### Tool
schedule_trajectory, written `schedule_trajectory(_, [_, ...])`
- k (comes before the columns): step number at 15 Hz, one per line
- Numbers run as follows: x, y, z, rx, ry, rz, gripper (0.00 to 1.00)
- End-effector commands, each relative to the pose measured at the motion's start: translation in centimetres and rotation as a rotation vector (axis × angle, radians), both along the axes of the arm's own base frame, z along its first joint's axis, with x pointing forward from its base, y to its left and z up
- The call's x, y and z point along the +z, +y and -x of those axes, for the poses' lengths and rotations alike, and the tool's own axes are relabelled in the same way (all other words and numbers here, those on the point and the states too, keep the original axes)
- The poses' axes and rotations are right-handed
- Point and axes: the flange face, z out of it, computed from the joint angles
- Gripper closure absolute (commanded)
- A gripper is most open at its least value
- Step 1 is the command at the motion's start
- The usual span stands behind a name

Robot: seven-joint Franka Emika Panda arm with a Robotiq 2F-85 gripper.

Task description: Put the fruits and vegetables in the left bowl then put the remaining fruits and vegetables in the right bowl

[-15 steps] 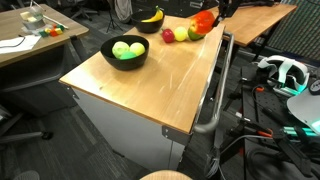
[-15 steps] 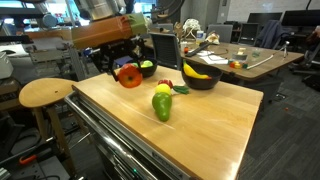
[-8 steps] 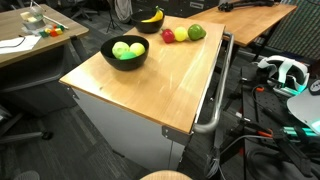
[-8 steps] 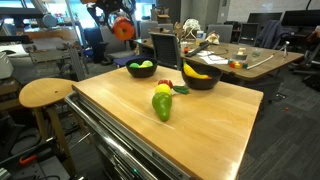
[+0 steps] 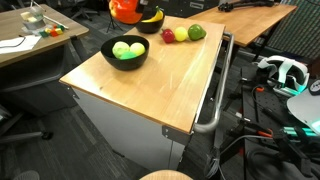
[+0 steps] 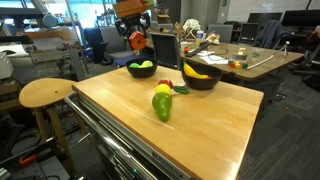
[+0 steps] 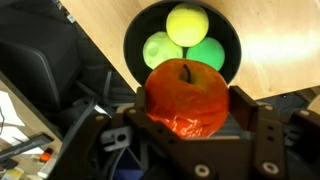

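My gripper brings the big red-orange apple down onto the green balls (image 5: 127, 50) (image 7: 184, 45) in the black bowl next.
My gripper (image 7: 188, 112) is shut on the big red-orange apple (image 7: 187, 95) and holds it in the air above the left bowl (image 7: 131, 42). That black bowl holds a yellow-green ball (image 7: 187, 22), a pale green ball (image 7: 160, 50) and a bright green ball (image 7: 208, 55). In both exterior views the gripper (image 6: 137, 36) hangs with the apple (image 5: 126, 9) over this bowl (image 5: 125, 64) (image 6: 141, 74). The right bowl (image 6: 200, 83) (image 5: 151, 27) holds a yellow banana (image 6: 196, 70). A small red item (image 5: 168, 35), a pale yellow one (image 5: 181, 34) and a dark green one (image 5: 196, 32) lie on the table.
The wooden table top (image 5: 150, 90) stands on a white cabinet with a metal bar (image 5: 215, 90) along one side. A round stool (image 6: 45, 93) stands beside it. Cluttered desks (image 6: 240, 55) and a chair (image 6: 165, 47) stand behind the bowls.
The gripper lifted the apple away from the loose produce, rose high, and now hangs with it above the bowl of green balls.
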Motion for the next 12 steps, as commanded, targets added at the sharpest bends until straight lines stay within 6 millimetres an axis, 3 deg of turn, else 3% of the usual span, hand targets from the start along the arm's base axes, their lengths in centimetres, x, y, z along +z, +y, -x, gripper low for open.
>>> schedule_trajectory(1, [-3.5, 0.9, -6.3, -0.057, 0.1, 0.072, 0.46])
schedule_trajectory(5, [-7.2, 2.1, -9.2, -0.079, 0.233, 0.151, 0.46])
schedule_trajectory(10, [-7.0, 3.6, -10.3, -0.04, 0.314, 0.206, 0.46])
schedule_trajectory(11, [-6.9, 4.0, -10.2, -0.025, 0.327, 0.222, 0.18])
schedule_trajectory(12, [-6.8, 4.2, -10.2, -0.013, 0.334, 0.237, 0.05])
